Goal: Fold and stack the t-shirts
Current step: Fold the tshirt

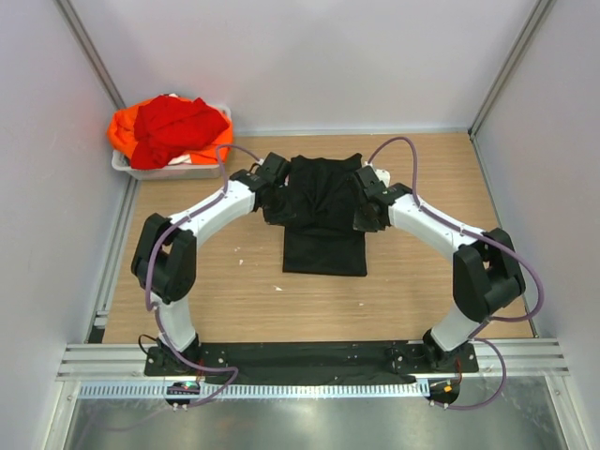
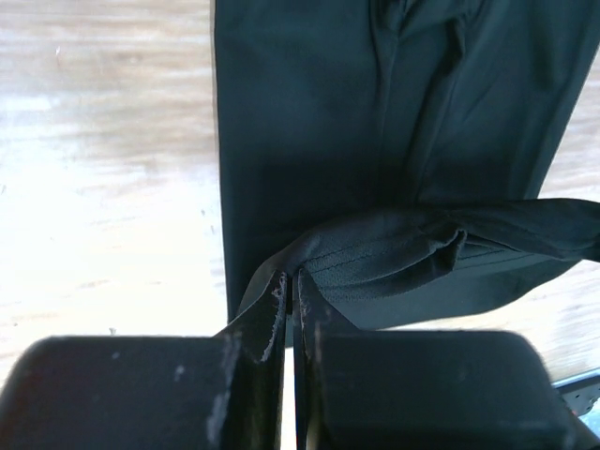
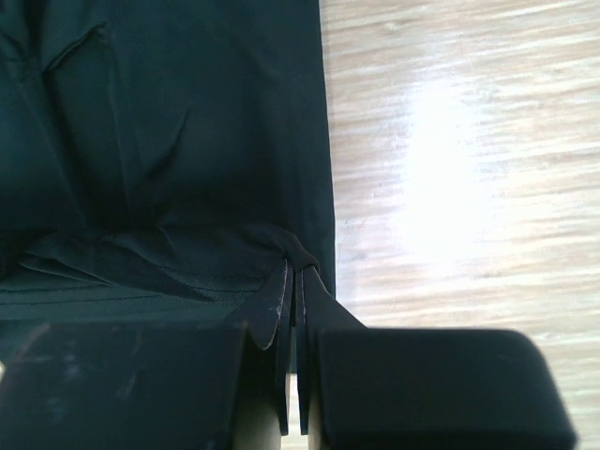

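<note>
My right gripper lowers its pinched fold onto the side edge of the t-shirt's panel [image 1: 359, 235] [image 3: 322, 255] just below it next and releases the cloth.
The black t-shirt [image 1: 323, 220] lies in the middle of the wooden table, folded into a narrow panel. My left gripper [image 1: 272, 197] pinches its left upper edge, and the left wrist view shows the cloth [image 2: 394, 248] pulled up into my left gripper [image 2: 292, 281], which is shut on it. On the opposite edge my right gripper [image 1: 367, 208] is shut on the fabric; in its wrist view a fold of black cloth [image 3: 187, 244] gathers at my right gripper [image 3: 297, 274]. The red t-shirt [image 1: 173, 127] and orange t-shirt [image 1: 122, 131] are heaped in the tub.
A white plastic tub [image 1: 173, 171] stands at the back left corner against the wall. Bare wooden table [image 1: 234, 291] lies in front of the black shirt and on both sides. Grey walls close the space on three sides.
</note>
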